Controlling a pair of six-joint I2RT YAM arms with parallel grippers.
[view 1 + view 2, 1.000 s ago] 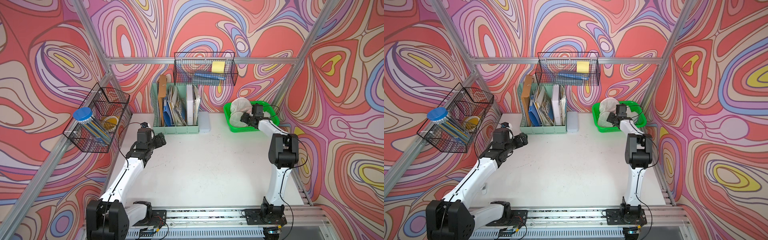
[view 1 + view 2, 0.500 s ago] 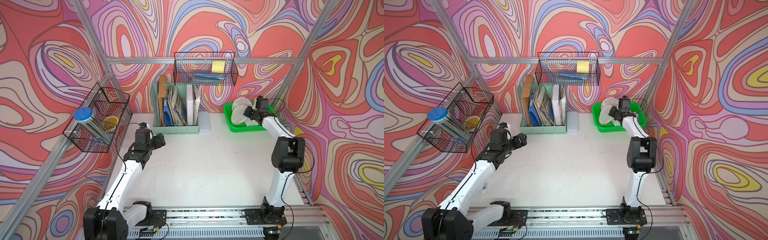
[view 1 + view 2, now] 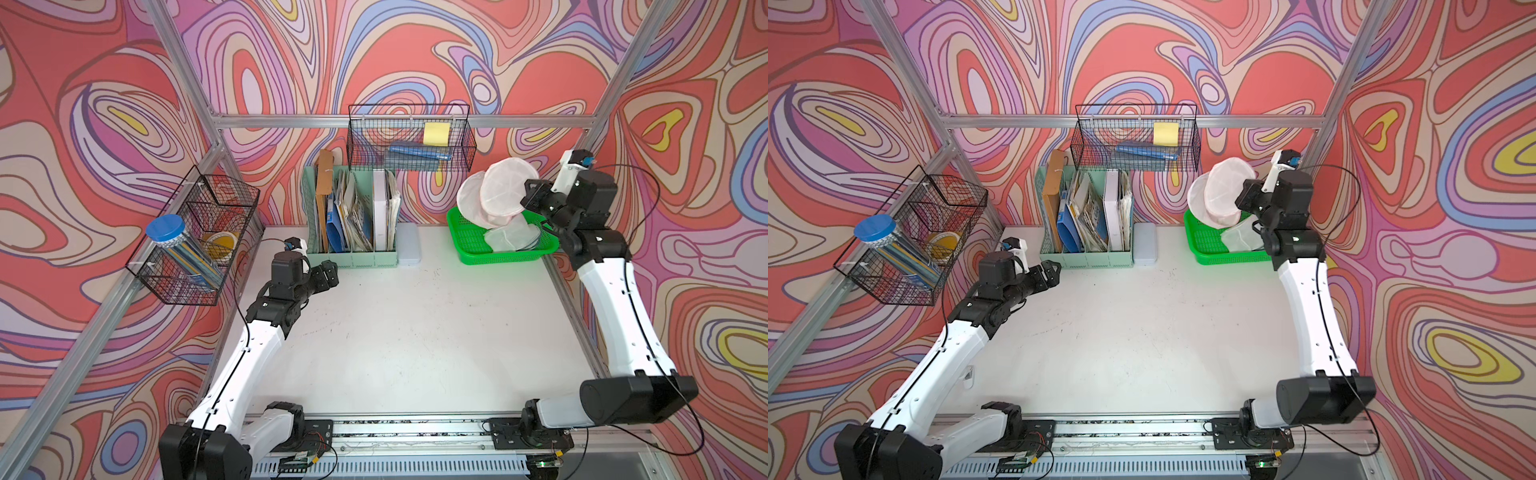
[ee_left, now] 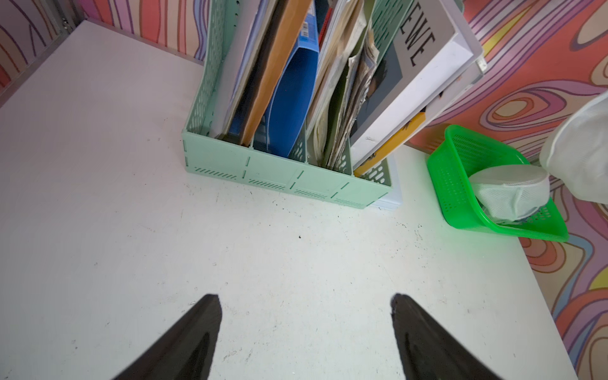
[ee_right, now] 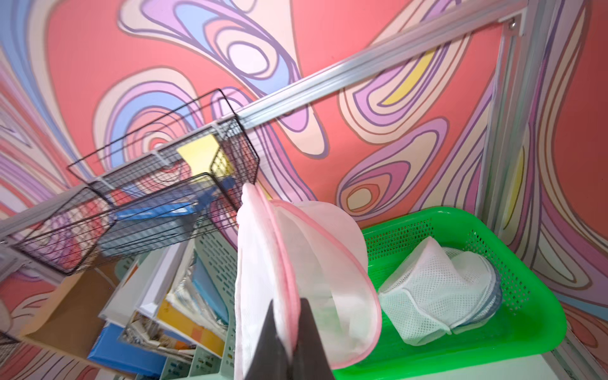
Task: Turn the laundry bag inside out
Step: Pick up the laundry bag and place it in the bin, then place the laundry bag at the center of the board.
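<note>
The robot's right gripper will move back and down to let go of the bag's pink-trimmed edge on the clear middle of the tabletop, which is below and back from the gripper.
The laundry bag (image 3: 500, 189) is a round white mesh pouch with pink trim, and it shows in both top views (image 3: 1221, 191). It hangs lifted above the green basket (image 3: 469, 249). My right gripper (image 5: 289, 301) is shut on the bag's pink-trimmed edge (image 5: 312, 256), and in a top view it sits at the bag's right side (image 3: 527, 199). My left gripper (image 4: 306, 297) is open over bare table with nothing between its fingers. It hovers near the front of the file organizer (image 3: 330, 272), far from the bag.
A second white mesh bag (image 5: 437, 292) lies in the green basket (image 5: 526, 329) at the back right. A mint file organizer (image 3: 353, 257) full of folders stands at the back, with a grey case (image 3: 409, 249) beside it. Wire baskets hang on the back rail (image 3: 411, 141) and left rail (image 3: 195, 241).
My right gripper has shut on the pink-trimmed bag and raised it out of the green basket. The left arm has barely shifted.
</note>
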